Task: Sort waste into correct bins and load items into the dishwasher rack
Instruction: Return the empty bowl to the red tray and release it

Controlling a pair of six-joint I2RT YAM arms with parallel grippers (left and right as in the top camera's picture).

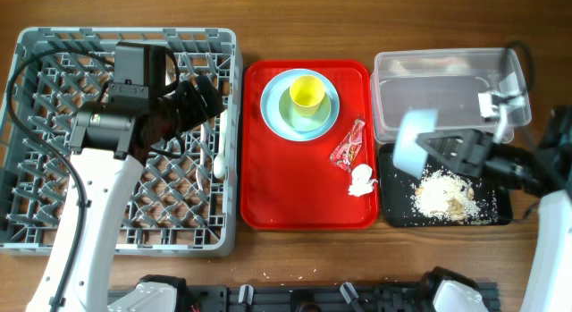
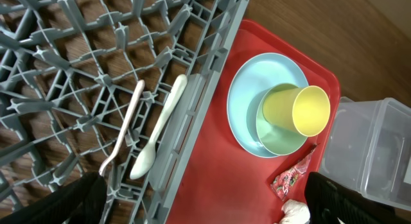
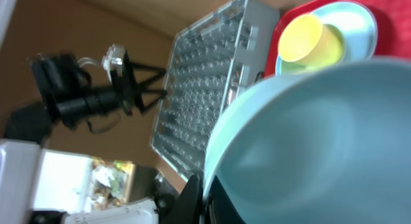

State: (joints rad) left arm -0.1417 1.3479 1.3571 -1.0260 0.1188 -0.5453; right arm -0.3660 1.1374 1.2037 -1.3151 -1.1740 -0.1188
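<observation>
I will next move my right gripper left in the overhead view and down, level the bowl, then release it on the red tray's near part, which is bare.
My right gripper [image 1: 447, 151] is shut on the rim of the small light blue bowl [image 1: 414, 142], tipped on edge over the black tray [image 1: 496, 209]; the bowl fills the right wrist view [image 3: 308, 147]. Whitish food scraps [image 1: 442, 194] lie in the black tray. My left gripper [image 1: 201, 97] is open and empty over the grey dishwasher rack [image 1: 54, 124]. A white fork [image 2: 125, 131] and spoon [image 2: 157, 137] lie in the rack. The yellow cup [image 1: 306, 94] sits in the pale green bowl [image 1: 308, 118] on the light blue plate [image 1: 275, 106]. The red wrapper [image 1: 348, 144] and white tissue [image 1: 361, 181] lie on the red tray.
The red tray [image 1: 286, 187] lies between the rack and the bins. The clear plastic tub [image 1: 438, 80] with a white label stands behind the black tray. Black equipment runs along the table's front edge.
</observation>
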